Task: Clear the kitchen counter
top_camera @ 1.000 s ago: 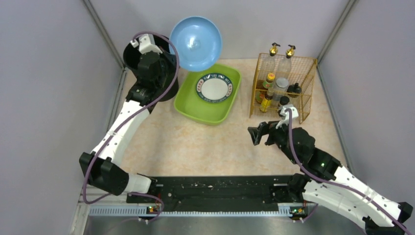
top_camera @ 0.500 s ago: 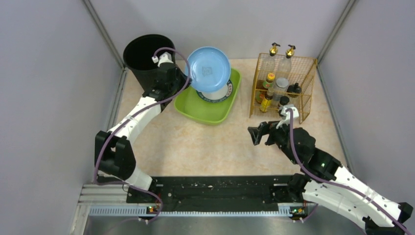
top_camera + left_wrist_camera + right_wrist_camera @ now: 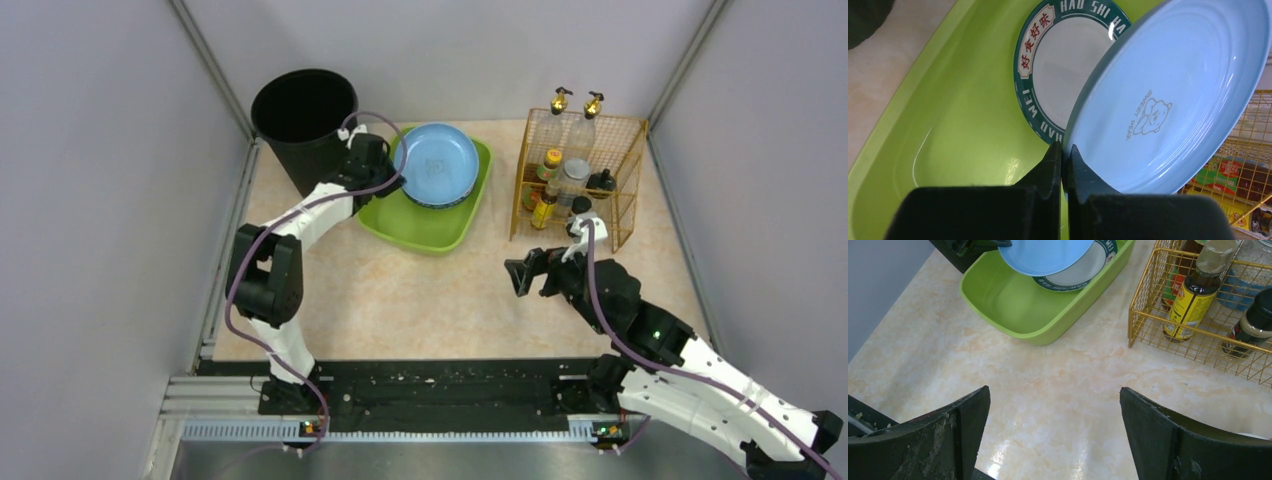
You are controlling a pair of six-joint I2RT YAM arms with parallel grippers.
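Note:
My left gripper lowers the blue plate onto the white plate (image 3: pixel 1073 65) next, then releases the blue plate's rim, since the white plate lies face up in the tray below.
The kitchen counter (image 3: pixel 400 290) is a pale marbled tabletop. My left gripper (image 3: pixel 392 172) is shut on the rim of a light blue plate (image 3: pixel 438 164) and holds it tilted just over a white plate with a dark green rim (image 3: pixel 1058 75) in the green tray (image 3: pixel 420 228). In the left wrist view the fingers (image 3: pixel 1064 155) pinch the blue plate (image 3: pixel 1168 100) at its near edge. My right gripper (image 3: pixel 522 272) is open and empty above bare counter (image 3: pixel 1058 385), right of the tray (image 3: pixel 1023 310).
A black bin (image 3: pixel 300 115) stands at the back left, next to the tray. A gold wire basket (image 3: pixel 580 180) with bottles and jars stands at the back right, close to my right gripper. A black rail (image 3: pixel 440 385) runs along the near edge.
My left arm has carried the blue plate from above the bin down and right onto the tray, lowering it over the white plate. The right arm has barely moved.

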